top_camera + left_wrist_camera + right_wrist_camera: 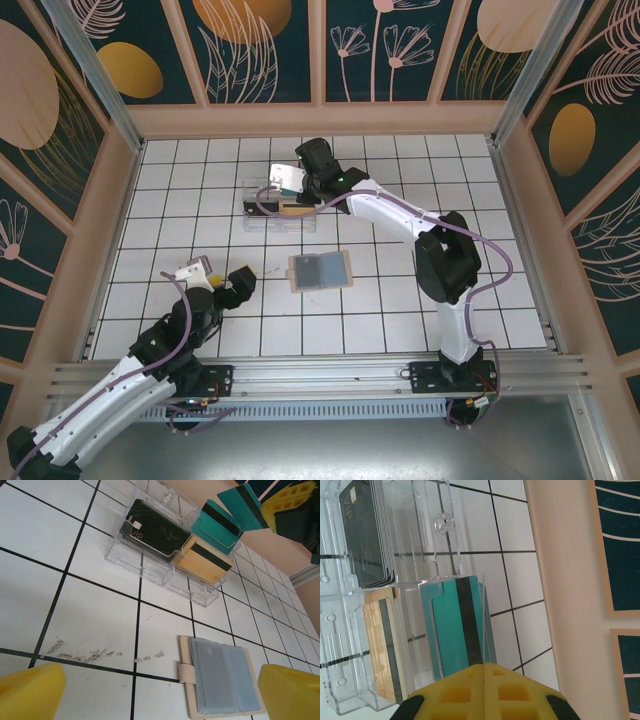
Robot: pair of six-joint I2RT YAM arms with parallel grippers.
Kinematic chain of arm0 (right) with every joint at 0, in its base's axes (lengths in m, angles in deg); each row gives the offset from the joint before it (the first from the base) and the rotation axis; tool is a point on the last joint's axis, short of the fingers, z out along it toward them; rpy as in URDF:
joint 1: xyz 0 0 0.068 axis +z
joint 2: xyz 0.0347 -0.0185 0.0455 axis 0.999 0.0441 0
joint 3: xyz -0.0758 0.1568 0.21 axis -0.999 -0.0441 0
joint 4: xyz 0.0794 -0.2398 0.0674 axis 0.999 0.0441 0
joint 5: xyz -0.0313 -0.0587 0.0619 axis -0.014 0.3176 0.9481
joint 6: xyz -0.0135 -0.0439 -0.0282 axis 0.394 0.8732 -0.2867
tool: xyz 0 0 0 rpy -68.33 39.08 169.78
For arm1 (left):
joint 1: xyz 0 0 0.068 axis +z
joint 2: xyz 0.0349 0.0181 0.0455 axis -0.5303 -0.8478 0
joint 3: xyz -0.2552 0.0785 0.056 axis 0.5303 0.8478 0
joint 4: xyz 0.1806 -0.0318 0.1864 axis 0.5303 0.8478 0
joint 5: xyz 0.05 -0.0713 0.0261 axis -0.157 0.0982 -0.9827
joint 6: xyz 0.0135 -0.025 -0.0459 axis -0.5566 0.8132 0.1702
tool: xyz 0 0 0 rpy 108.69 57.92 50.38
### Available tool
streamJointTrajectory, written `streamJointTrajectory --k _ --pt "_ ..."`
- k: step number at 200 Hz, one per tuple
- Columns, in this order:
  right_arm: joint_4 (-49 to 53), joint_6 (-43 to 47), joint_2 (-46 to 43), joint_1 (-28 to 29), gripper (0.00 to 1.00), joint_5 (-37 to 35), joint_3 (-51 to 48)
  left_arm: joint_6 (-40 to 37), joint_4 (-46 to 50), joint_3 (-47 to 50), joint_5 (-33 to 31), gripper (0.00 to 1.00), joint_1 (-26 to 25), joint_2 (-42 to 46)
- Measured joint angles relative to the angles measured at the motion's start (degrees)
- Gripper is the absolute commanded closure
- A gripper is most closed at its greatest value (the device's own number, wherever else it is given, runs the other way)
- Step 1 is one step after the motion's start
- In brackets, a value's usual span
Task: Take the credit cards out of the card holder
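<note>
To get the held teal card in beside the matching cards, my right gripper should lower it into the teal section of the tray first, then release it.
The tan card holder (320,270) lies open on the tiles mid-table, its grey-blue pockets (225,682) facing up. My right gripper (290,180) is shut on a teal credit card (245,505) and holds it just above the teal compartment of the clear tray (278,205). In the right wrist view that card (484,630) rises edge-on from the shut jaws of my right gripper (484,667). Black cards (157,530), gold cards (205,562) and teal cards (217,527) stand in the tray. My left gripper (215,277) is open and holds nothing, left of the holder.
The tray (165,550) sits at the far middle of the tiled floor, close to the back wall (320,120). Scuff marks (90,655) mark the tile left of the holder. Wooden walls fence in three sides.
</note>
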Motion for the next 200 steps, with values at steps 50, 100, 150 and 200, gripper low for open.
streamJointTrajectory --k 50,100,150,200 --pt "0.07 -0.02 0.85 -0.11 1.00 0.74 0.00 0.00 0.00 0.00 -0.02 0.01 0.00 -0.04" --pt "1.11 -0.04 1.97 -0.11 1.00 1.53 0.00 -0.02 0.00 0.00 -0.02 0.01 0.00 -0.04" --pt "1.07 -0.17 2.45 -0.11 1.00 1.55 0.00 -0.02 0.00 0.00 -0.02 0.01 0.00 -0.04" --pt "0.85 -0.68 3.21 -0.79 0.87 1.51 0.83 -0.02 0.00 0.00 -0.02 0.01 0.00 -0.04"
